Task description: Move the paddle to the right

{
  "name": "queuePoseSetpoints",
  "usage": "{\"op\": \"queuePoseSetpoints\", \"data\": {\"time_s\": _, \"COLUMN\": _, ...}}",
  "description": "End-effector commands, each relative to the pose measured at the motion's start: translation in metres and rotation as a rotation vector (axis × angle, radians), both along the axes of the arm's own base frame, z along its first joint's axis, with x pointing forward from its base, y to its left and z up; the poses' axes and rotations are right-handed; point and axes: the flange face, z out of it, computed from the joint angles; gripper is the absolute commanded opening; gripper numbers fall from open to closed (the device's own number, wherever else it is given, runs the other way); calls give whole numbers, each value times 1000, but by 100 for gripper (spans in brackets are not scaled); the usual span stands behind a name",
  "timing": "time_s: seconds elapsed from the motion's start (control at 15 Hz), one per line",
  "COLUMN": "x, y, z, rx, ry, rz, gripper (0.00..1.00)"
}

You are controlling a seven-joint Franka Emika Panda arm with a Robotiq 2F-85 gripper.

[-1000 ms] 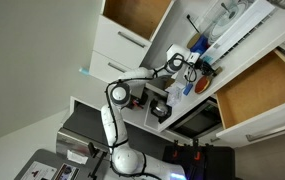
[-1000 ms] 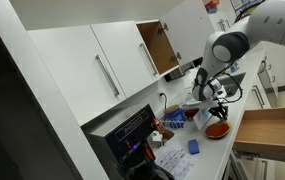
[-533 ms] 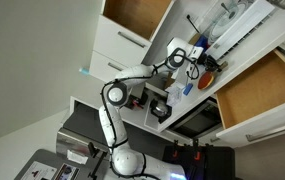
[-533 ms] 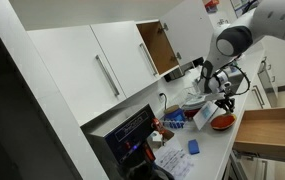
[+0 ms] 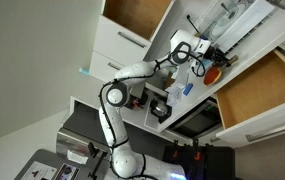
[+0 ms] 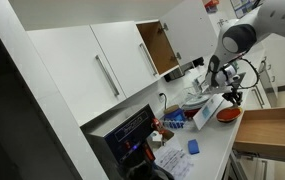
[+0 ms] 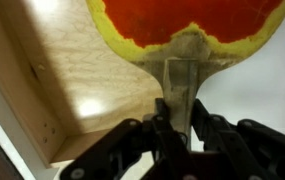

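Note:
The robot will move its gripper toward the right in the wrist view, down onto the white counter, and let go of the handle, because the open drawer shows beneath the paddle.
The paddle (image 7: 187, 25) has a round orange-red head with a yellow rim and a thin tan handle. In the wrist view my gripper (image 7: 178, 125) is shut on the handle, with the head pointing away from me. In both exterior views the gripper (image 5: 210, 63) (image 6: 229, 96) holds the paddle (image 5: 214, 74) (image 6: 227, 114) over the white counter, close to the open wooden drawer.
An open wooden drawer (image 5: 257, 90) (image 6: 272, 128) (image 7: 42, 70) lies right beside the paddle. A blue container (image 6: 178, 117) and small blue-and-white items (image 6: 192, 147) sit on the counter (image 6: 207, 150). Open cabinet (image 6: 154, 45) behind. Black appliance (image 6: 132, 130) stands at the counter's end.
The arm has carried the paddle along the counter toward the open drawer; in both exterior views the gripper and the paddle have shifted right. The grip has not changed.

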Motion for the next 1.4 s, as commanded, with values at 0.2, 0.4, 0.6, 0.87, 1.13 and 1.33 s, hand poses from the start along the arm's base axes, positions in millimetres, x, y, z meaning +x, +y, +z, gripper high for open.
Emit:
{"op": "queuePoseSetpoints", "data": {"time_s": 0.2, "x": 22, "y": -31, "z": 21, "rx": -8, "ry": -48, "rz": 40, "gripper": 7}}
{"op": "queuePoseSetpoints", "data": {"time_s": 0.4, "x": 35, "y": -37, "z": 15, "rx": -14, "ry": -53, "rz": 44, "gripper": 7}}
{"op": "queuePoseSetpoints", "data": {"time_s": 0.6, "x": 47, "y": -40, "z": 6, "rx": -3, "ry": -56, "rz": 51, "gripper": 7}}
{"op": "queuePoseSetpoints", "data": {"time_s": 0.87, "x": 59, "y": -41, "z": -7, "rx": 1, "ry": -51, "rz": 63, "gripper": 7}}
{"op": "queuePoseSetpoints", "data": {"time_s": 1.13, "x": 70, "y": -36, "z": -17, "rx": 10, "ry": -54, "rz": 82, "gripper": 7}}
{"op": "queuePoseSetpoints", "data": {"time_s": 1.33, "x": 75, "y": -33, "z": -26, "rx": 26, "ry": -53, "rz": 93, "gripper": 7}}
